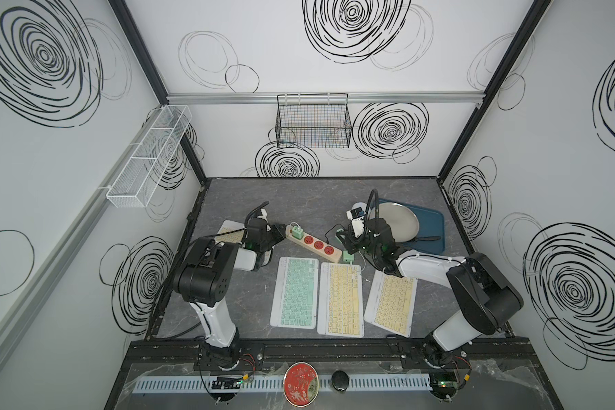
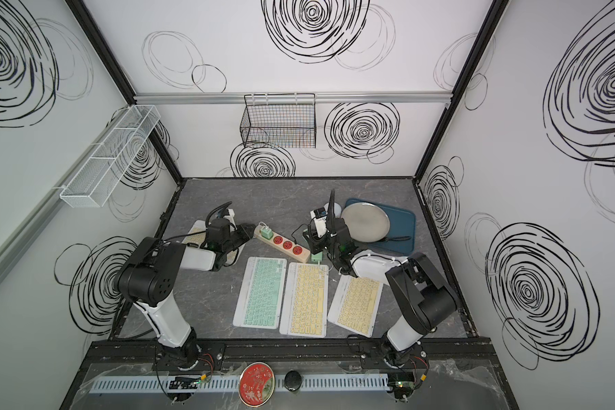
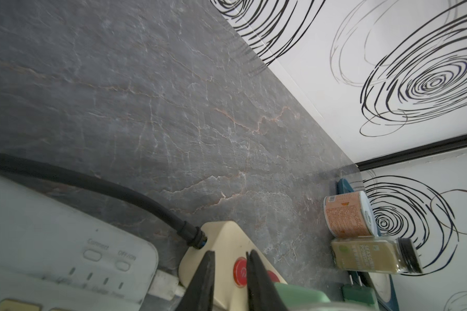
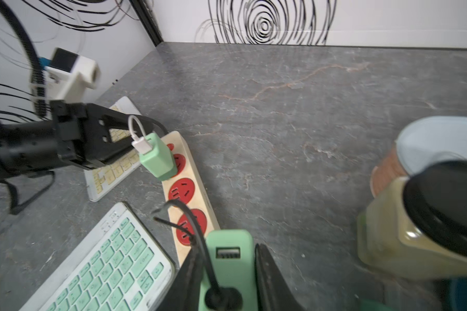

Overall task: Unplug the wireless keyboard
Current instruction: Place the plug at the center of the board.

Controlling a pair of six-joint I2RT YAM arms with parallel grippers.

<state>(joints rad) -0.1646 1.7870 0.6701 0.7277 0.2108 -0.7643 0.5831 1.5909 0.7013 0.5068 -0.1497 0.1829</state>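
The second green charger hangs unplugged, so the robot's right gripper should next go down to the bare tabletop between the power strip and the spice jar and let go of the charger there.
A beige power strip (image 1: 337, 256) (image 4: 200, 185) with red sockets lies behind several keyboards: a mint one (image 1: 293, 291), two yellow ones (image 1: 341, 298) (image 1: 391, 305), and one (image 1: 228, 232) under my left arm. A green charger (image 1: 297, 233) (image 4: 158, 159) sits plugged in, and its white cable runs towards that left keyboard. My left gripper (image 1: 283, 236) (image 3: 231, 254) hovers over the strip's switch end, jaws slightly apart and empty. My right gripper (image 1: 347, 241) (image 4: 228, 246) is shut on a second green charger (image 4: 227, 269) with a black cable, off the strip's other end.
A third green adapter (image 1: 348, 256) lies by the strip's near end, wired to the middle keyboard. A spice jar (image 3: 372, 255) and a can (image 3: 345, 214) stand beside a blue tray (image 1: 435, 227) holding a metal plate (image 1: 398, 220). Wire baskets (image 1: 313, 120) hang on the walls.
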